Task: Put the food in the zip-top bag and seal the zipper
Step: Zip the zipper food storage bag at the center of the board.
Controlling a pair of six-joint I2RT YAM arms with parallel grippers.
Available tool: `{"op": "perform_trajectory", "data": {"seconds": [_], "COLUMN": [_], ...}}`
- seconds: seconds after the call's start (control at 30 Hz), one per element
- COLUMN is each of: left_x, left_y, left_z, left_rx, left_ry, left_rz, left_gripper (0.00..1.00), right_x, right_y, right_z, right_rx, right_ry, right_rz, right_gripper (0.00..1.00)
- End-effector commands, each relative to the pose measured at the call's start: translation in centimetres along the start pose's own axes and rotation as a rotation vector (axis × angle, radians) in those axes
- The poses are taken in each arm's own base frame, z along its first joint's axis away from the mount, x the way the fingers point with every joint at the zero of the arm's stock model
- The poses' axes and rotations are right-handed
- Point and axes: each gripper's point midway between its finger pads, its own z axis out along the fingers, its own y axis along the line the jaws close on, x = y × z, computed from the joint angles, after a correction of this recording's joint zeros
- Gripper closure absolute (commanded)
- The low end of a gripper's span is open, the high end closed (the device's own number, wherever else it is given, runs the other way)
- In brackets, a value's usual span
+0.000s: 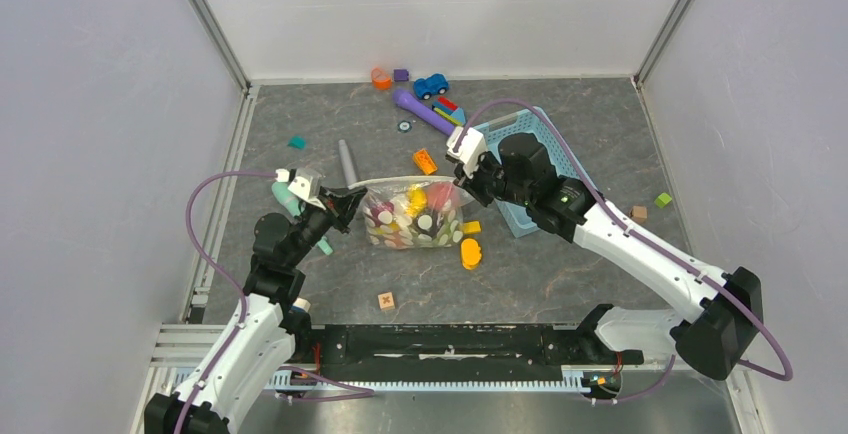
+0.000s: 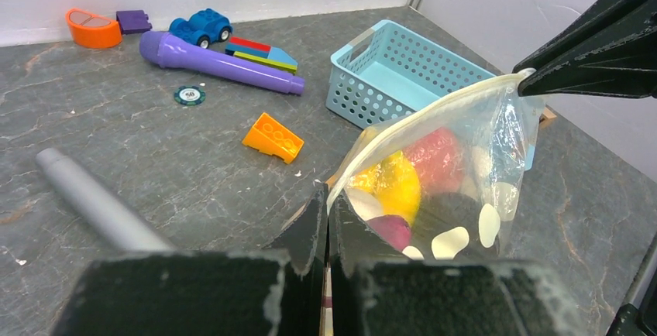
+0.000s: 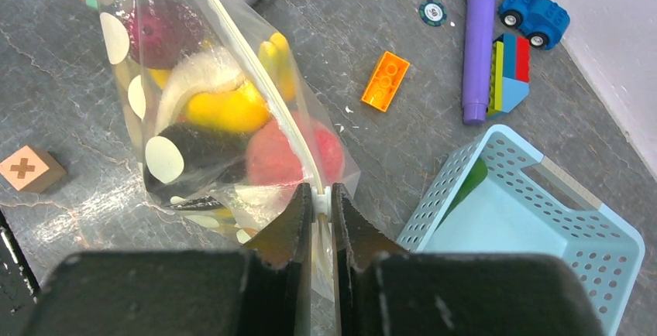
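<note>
Next, my right gripper needs to draw the zipper's white slider to the right in the top view and release it, since the zipper's end lies past it, basket side.
The zip-top bag [image 1: 415, 216], clear with pale dots, hangs stretched between my two grippers just above the table. The food is inside it: yellow banana [image 3: 228, 108], pink-red peach [image 3: 275, 154], dark purple piece [image 3: 159, 34]. The zipper [image 3: 248, 65] runs straight along the top edge [image 1: 410, 180]. My left gripper [image 2: 327, 197] is shut on the bag's left end of the zipper. My right gripper [image 3: 321, 195] is shut on the white slider at the right end of the zipper. The bag also shows in the left wrist view [image 2: 465, 181].
The light blue basket [image 3: 542, 274] stands right of the bag, with a green piece [image 3: 469, 185] inside. An orange block [image 1: 426, 162], grey cylinder [image 1: 347, 162], purple torch [image 1: 422, 112] and blue car [image 1: 431, 85] lie behind. An orange-yellow piece [image 1: 470, 252] and a wooden cube [image 1: 386, 301] lie in front.
</note>
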Motion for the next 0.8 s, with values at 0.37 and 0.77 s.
{"op": "perform_trajectory", "data": {"seconds": [0.37, 0.77], "left_x": [-2.3, -2.3], "left_y": [2.1, 2.4], "left_z": [-0.1, -0.1], "left_rx": [-0.127, -0.144], "left_ry": [-0.081, -0.076], "left_rz": [0.000, -0.006], "left_gripper": [0.98, 0.98], "right_x": [1.2, 2.4], "right_y": [-3.2, -4.5], "right_z": [-1.6, -2.4], "right_rx": [0.159, 0.232], "right_ry": [0.041, 0.073], "right_rz": [0.027, 0.044], "right_gripper": [1.00, 1.00]}}
